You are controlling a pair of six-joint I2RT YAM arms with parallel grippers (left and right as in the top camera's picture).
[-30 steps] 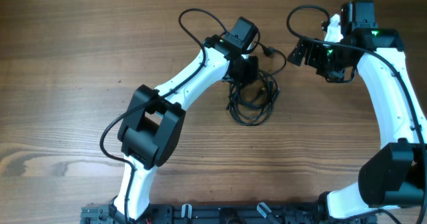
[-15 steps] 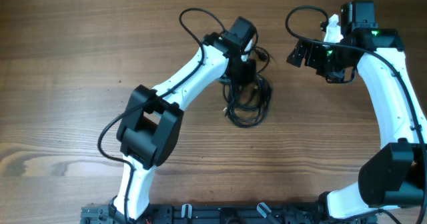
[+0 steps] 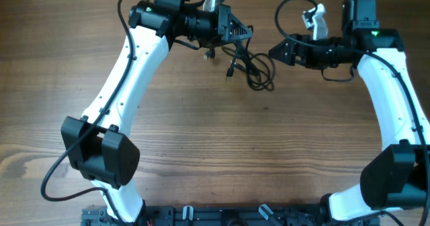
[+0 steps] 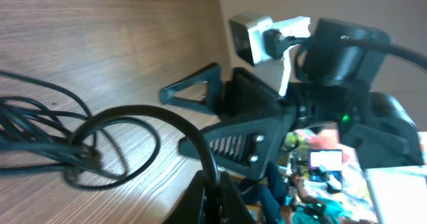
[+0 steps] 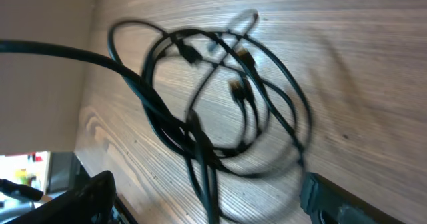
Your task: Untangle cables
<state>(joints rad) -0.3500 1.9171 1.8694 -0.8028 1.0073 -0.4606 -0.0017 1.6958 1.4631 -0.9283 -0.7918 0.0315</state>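
Note:
The left gripper should move down to the table [image 3: 209,87] together with the tangle hanging from it, tip its fingers downward on the way and release the piece of cable, since that piece is still raised above the table.
The cables [image 3: 257,70] are a tangle of thin black cords in loose loops, trailing on the wood at the far middle of the table. My left gripper [image 3: 247,31] is shut on one strand of them just above the tangle. In the left wrist view [image 4: 213,196] the strand runs between the jaws and down to the loops [image 4: 73,141]. My right gripper [image 3: 274,52] is open and empty, just right of the tangle and facing it. In the right wrist view the loops [image 5: 220,97] lie ahead of its spread fingers [image 5: 213,207]. A small plug [image 3: 230,73] dangles at the tangle's left.
The wooden table [image 3: 201,152] carries nothing else. The right arm's own thicker wire [image 3: 289,7] loops above its wrist. My right gripper also shows close ahead in the left wrist view [image 4: 223,117]. Both arm bases stand at the near edge.
My left arm has swung up toward the far edge, pulling the cables up and stretching the tangle out. My right gripper has moved left toward the tangle.

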